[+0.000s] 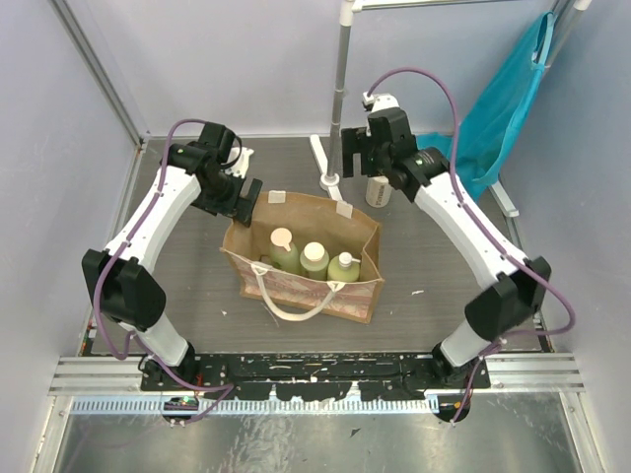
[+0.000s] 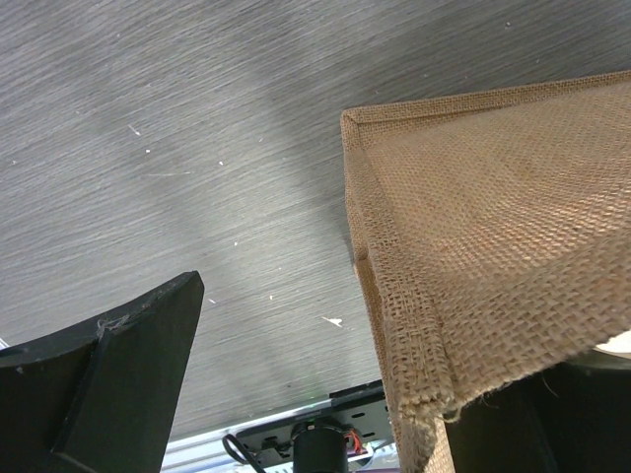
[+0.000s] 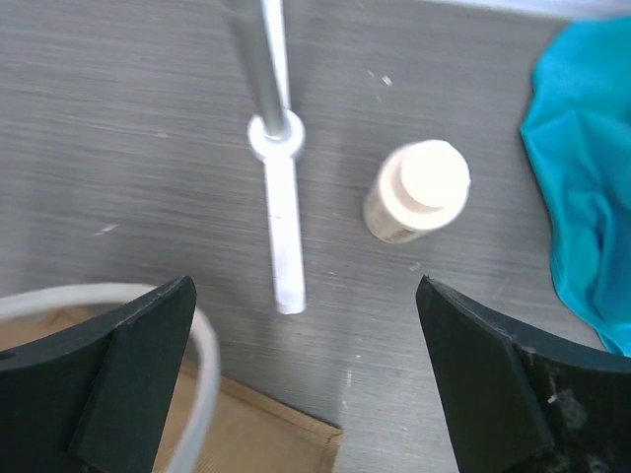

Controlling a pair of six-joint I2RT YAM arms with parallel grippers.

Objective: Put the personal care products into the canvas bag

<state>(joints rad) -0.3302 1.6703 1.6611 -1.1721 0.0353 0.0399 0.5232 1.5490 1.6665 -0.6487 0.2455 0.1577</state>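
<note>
I will shift my right gripper toward the teal cloth next and lower its open fingers around the fourth bottle [image 1: 379,190], the only one still outside the bag [image 1: 340,298].
The canvas bag [image 1: 340,298] stands open mid-table with three personal care bottles [image 1: 315,259] upright inside. A fourth bottle [image 1: 379,190] with a cream cap stands on the table behind the bag's far right corner; it also shows in the right wrist view [image 3: 418,192]. My right gripper [image 1: 357,156] is open and empty above the table, the bottle ahead and to the right of its jaws [image 3: 306,365]. My left gripper [image 1: 244,204] is open at the bag's far left corner; the burlap rim [image 2: 404,325] lies against its right finger [image 2: 562,419].
A white stand's pole and foot [image 1: 331,179] rise just behind the bag, next to the loose bottle, and show in the right wrist view [image 3: 278,197]. A teal cloth [image 1: 503,99] hangs at the back right. The bag's cream handle [image 3: 205,379] loops near my right gripper's left finger.
</note>
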